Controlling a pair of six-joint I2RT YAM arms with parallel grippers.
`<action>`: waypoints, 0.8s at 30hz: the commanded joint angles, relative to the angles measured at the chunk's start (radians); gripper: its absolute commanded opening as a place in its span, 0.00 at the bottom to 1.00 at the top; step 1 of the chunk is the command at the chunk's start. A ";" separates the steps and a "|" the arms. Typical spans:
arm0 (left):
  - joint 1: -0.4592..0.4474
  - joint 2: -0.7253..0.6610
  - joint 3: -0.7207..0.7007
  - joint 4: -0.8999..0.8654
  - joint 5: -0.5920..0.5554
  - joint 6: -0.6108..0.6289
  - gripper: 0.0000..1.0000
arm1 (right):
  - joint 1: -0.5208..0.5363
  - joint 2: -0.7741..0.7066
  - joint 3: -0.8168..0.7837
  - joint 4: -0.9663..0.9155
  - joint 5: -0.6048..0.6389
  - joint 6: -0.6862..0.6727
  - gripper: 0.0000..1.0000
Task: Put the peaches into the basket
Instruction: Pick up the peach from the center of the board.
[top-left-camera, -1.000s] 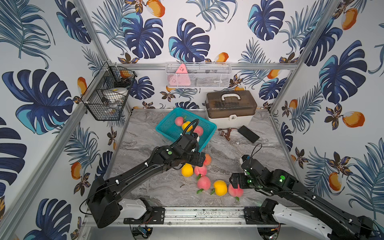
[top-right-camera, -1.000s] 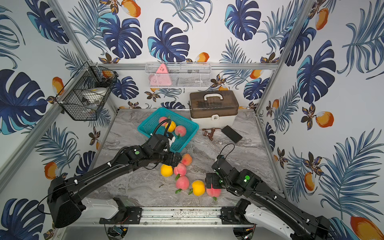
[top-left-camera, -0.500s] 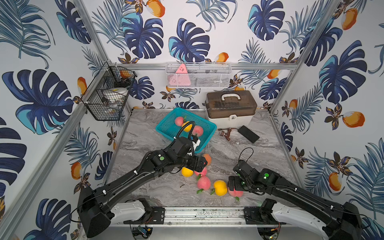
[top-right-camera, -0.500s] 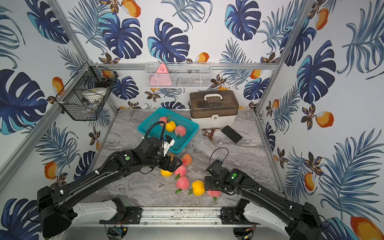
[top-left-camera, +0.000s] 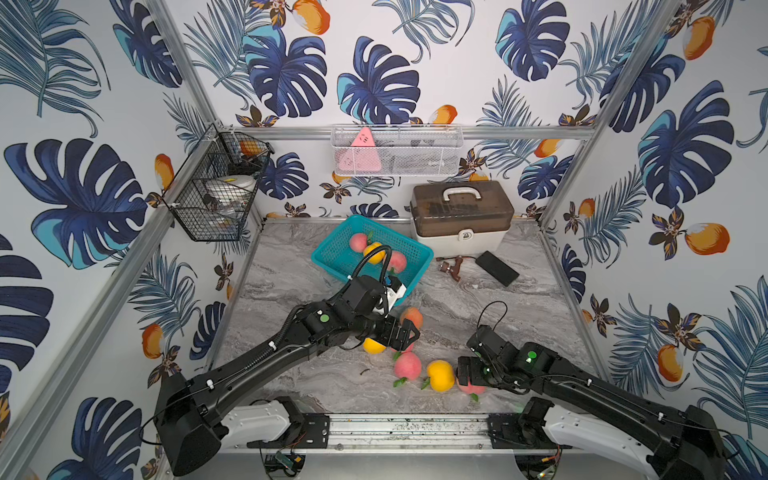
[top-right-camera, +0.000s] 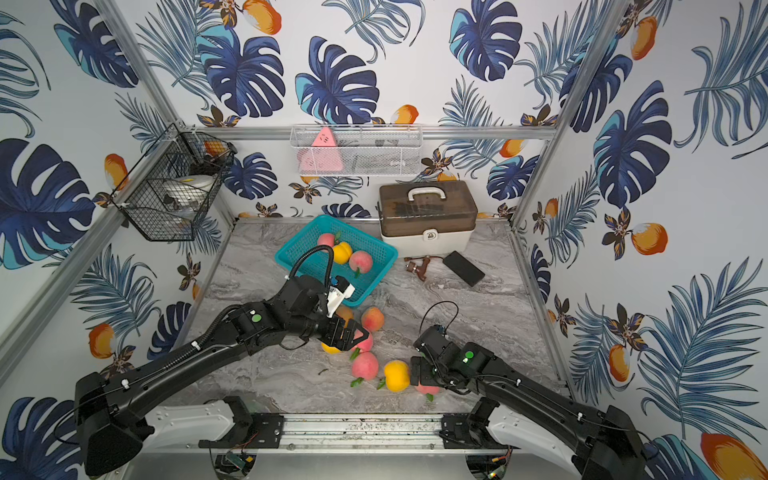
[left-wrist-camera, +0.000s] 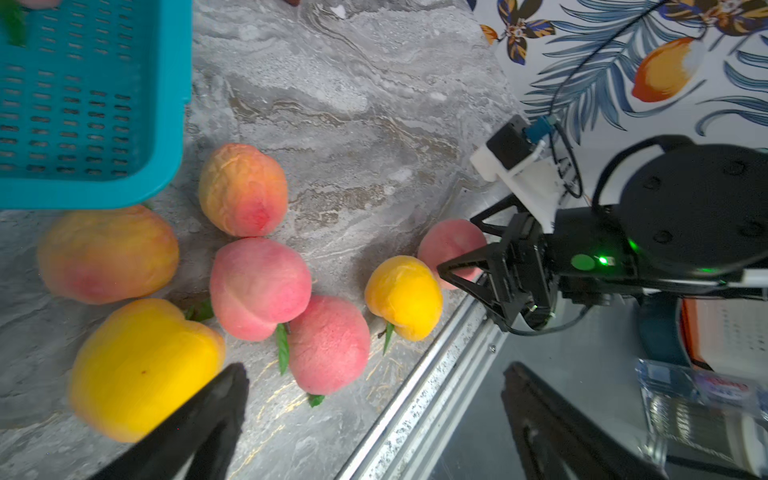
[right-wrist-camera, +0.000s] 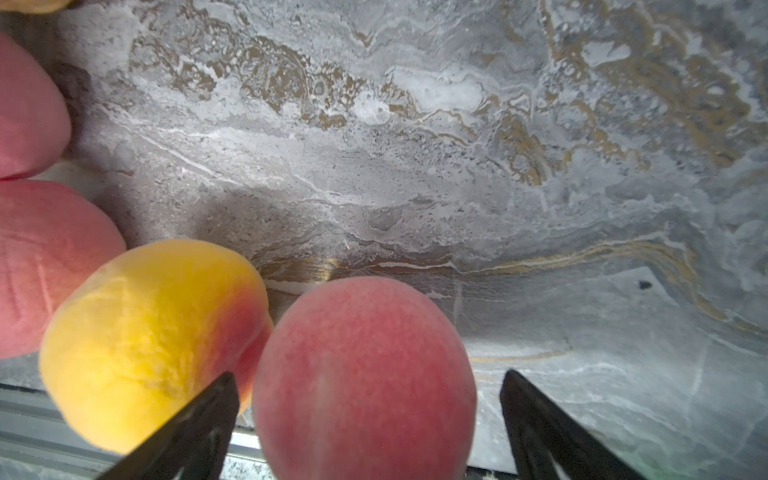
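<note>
My right gripper has the peach below it and already between its open fingers, so next it will sink a little further down the sides of the pink peach (top-left-camera: 469, 387) (right-wrist-camera: 365, 374) and close.
The teal basket (top-left-camera: 332, 254) (top-right-camera: 299, 249) stands at mid-back with three peaches in it, one of them yellow (top-left-camera: 374, 252). Several more peaches lie in a cluster toward the front. My left gripper (top-left-camera: 405, 336) (left-wrist-camera: 374, 374) hovers open over the cluster. One of its fingers is beside a yellow peach (left-wrist-camera: 141, 365) and nothing is between its fingers. My right gripper (top-left-camera: 465, 374) (right-wrist-camera: 369, 378) is open and low at the front edge. It straddles a pink peach (right-wrist-camera: 365, 374) (top-left-camera: 469, 387), with a gap on one side. A yellow-orange peach (right-wrist-camera: 153, 332) (top-left-camera: 440, 375) touches that pink one.
A brown-lidded toolbox (top-left-camera: 461, 216) stands at the back right. A black slab (top-left-camera: 496, 268) and a small brown object (top-left-camera: 453, 266) lie before it. A black wire rack (top-left-camera: 216, 195) and a white mesh tray (top-left-camera: 397, 151) hang on the walls. A metal rail (top-left-camera: 407, 428) borders the front.
My left gripper has come slightly forward and up, still by the basket's corner over the loose peaches. My right gripper has slid left and down until its fingers straddle the front pink peach.
</note>
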 joint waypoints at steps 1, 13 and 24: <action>-0.002 -0.017 -0.013 0.038 0.141 -0.001 0.99 | 0.002 -0.016 -0.016 0.005 -0.007 0.018 0.99; -0.008 -0.040 -0.036 -0.012 0.212 0.047 0.99 | 0.002 -0.027 -0.052 0.027 -0.019 0.026 0.96; -0.007 -0.030 -0.061 0.029 0.220 0.022 0.99 | 0.002 -0.013 -0.073 0.066 -0.028 0.031 0.82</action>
